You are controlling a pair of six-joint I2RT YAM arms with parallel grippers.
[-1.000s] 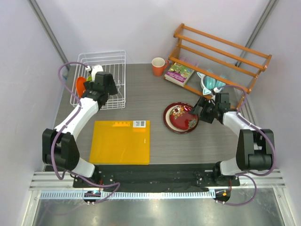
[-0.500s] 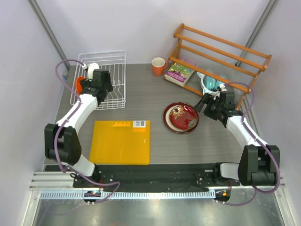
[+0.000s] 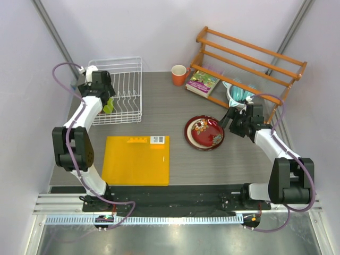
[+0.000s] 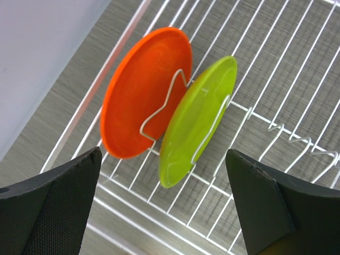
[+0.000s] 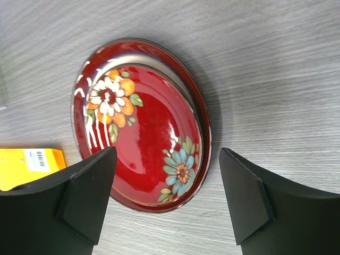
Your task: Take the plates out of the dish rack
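Observation:
My left gripper will move down until its open fingers are on both sides of the lime green plate's near rim [image 3: 108, 105] [image 4: 166, 154] and then close, because that plate is standing on edge below the gripper.
The white wire dish rack [image 3: 130, 79] stands at the back left. In the left wrist view the orange plate [image 4: 143, 95] and the lime green plate [image 4: 199, 119] stand on edge side by side in the rack's wires [image 4: 276, 127]. My left gripper [image 4: 164, 212] is open and empty above them. In the top view it [image 3: 105, 95] is over the rack's left side, with the green plate's edge [image 3: 109, 105] showing beside it. The dark red flowered plate [image 3: 204, 133] lies flat on the table. My right gripper [image 3: 234, 121] is open just to its right, with the plate [image 5: 143, 127] ahead of its jaws [image 5: 167, 202].
A yellow board [image 3: 137, 160] lies at the front left. An orange cup [image 3: 179, 74] and a book [image 3: 202, 83] sit at the back. The orange wooden shelf [image 3: 249, 58] with teal bowls [image 3: 240, 94] stands at the back right, close behind my right arm.
My left arm has swung back and left, to the rack's left side above the two plates. My right gripper has drawn back a little from the red plate, toward the shelf.

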